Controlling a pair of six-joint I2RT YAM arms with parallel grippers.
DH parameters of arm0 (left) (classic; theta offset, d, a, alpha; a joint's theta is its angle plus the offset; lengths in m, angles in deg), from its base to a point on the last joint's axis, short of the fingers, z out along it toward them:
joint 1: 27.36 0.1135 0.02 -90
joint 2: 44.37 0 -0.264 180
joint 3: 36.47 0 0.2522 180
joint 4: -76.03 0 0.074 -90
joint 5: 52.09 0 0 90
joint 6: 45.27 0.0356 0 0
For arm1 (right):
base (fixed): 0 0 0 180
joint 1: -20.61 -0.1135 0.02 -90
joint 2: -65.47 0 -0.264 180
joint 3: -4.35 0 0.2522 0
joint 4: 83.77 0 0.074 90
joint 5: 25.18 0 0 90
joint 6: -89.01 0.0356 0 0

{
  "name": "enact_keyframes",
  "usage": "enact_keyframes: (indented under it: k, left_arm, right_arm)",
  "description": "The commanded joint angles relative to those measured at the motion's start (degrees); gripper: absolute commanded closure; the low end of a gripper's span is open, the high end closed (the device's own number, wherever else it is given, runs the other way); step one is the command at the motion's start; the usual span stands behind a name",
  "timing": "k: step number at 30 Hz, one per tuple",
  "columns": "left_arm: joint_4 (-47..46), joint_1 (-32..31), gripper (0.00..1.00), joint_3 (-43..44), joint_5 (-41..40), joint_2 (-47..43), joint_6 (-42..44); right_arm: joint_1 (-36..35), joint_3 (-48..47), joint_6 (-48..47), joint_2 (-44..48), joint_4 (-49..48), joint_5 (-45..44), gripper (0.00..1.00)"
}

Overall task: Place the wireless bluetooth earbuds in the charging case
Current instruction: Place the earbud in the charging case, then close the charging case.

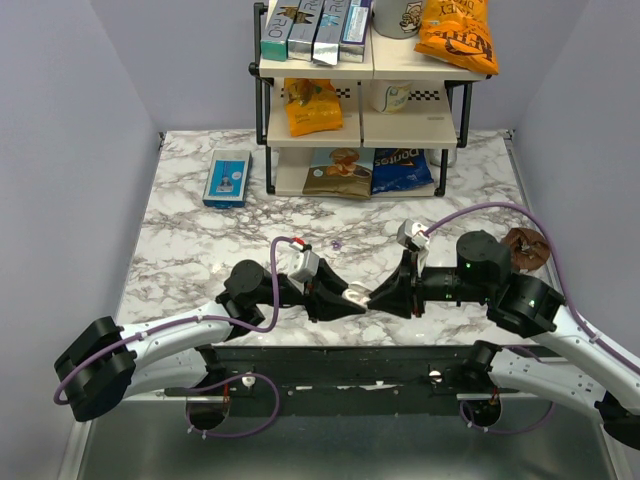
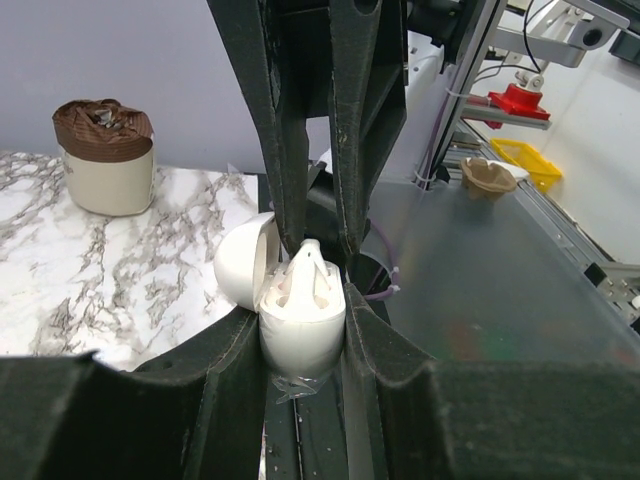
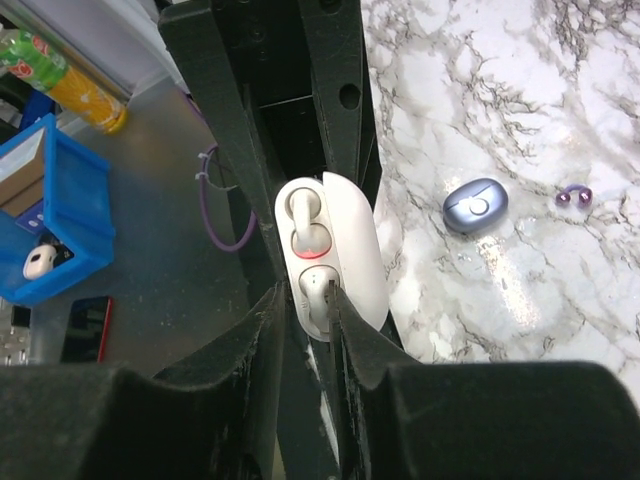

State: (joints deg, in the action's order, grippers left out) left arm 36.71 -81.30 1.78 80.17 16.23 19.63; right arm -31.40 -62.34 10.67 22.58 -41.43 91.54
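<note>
My left gripper will next move the case outward and down onto the bare marble in front of the shelf rack to let go of it, because both earbuds are in their slots.
My left gripper (image 1: pixel 345 297) is shut on the body of the white charging case (image 2: pixel 302 325), holding it above the table near the front edge. The case's lid (image 2: pixel 245 265) is hinged open. From the opposite side my right gripper (image 3: pixel 312 300) meets the case (image 3: pixel 350 240). One white earbud (image 3: pixel 303 215) sits in the upper slot. A second earbud (image 3: pixel 320 295) sits in the lower slot between the right fingers. The jaws stand a little apart, with a thin gap on the earbud's left. A red light (image 3: pixel 310 252) glows between the slots.
A small bluish-grey oval object (image 3: pixel 475 205) and a tiny purple item (image 3: pixel 573 195) lie on the marble table. A brown-topped cup (image 1: pixel 525 248) stands at the right, a blue box (image 1: pixel 227 178) at the back left. A shelf rack (image 1: pixel 262 110) holds snack bags at the back.
</note>
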Motion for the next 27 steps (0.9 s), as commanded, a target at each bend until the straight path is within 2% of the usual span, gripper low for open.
enact_keyframes:
  k: [1,10,15,18,19,22,27]
  left_arm:
    - [-3.87,0.14,1.0,-0.5,1.25,0.13,0.23]
    - [-3.87,0.06,1.0,-1.11,1.16,0.4,0.14]
    - [-3.87,0.06,1.0,-1.64,0.46,0.05,0.4]
    - [-3.52,0.06,1.0,-1.73,-0.77,-0.22,0.49]
    - [-3.17,0.06,1.0,-1.64,-1.3,-0.3,0.93]
    - [-1.16,-0.21,1.0,-1.29,-3.84,-0.92,2.16]
    - [3.77,-1.35,1.0,-1.11,-8.41,-2.67,6.73]
  right_arm:
    - [0.15,-0.86,-0.15,0.27,1.39,-1.76,0.65]
    - [0.07,-5.5,-0.23,1.06,2.97,-4.48,0.52]
    - [0.07,-10.35,-1.2,2.29,6.4,-8.16,0.5]
    - [0.07,-9.57,0.55,2.99,6.67,-18.86,0.52]
    - [0.07,-9.04,2.3,2.99,6.67,-24.81,0.53]
    - [0.07,-7.19,5.46,1.68,7.02,-32.32,0.53]
    - [0.15,-5.7,9.08,-2.89,7.28,-34.45,0.55]
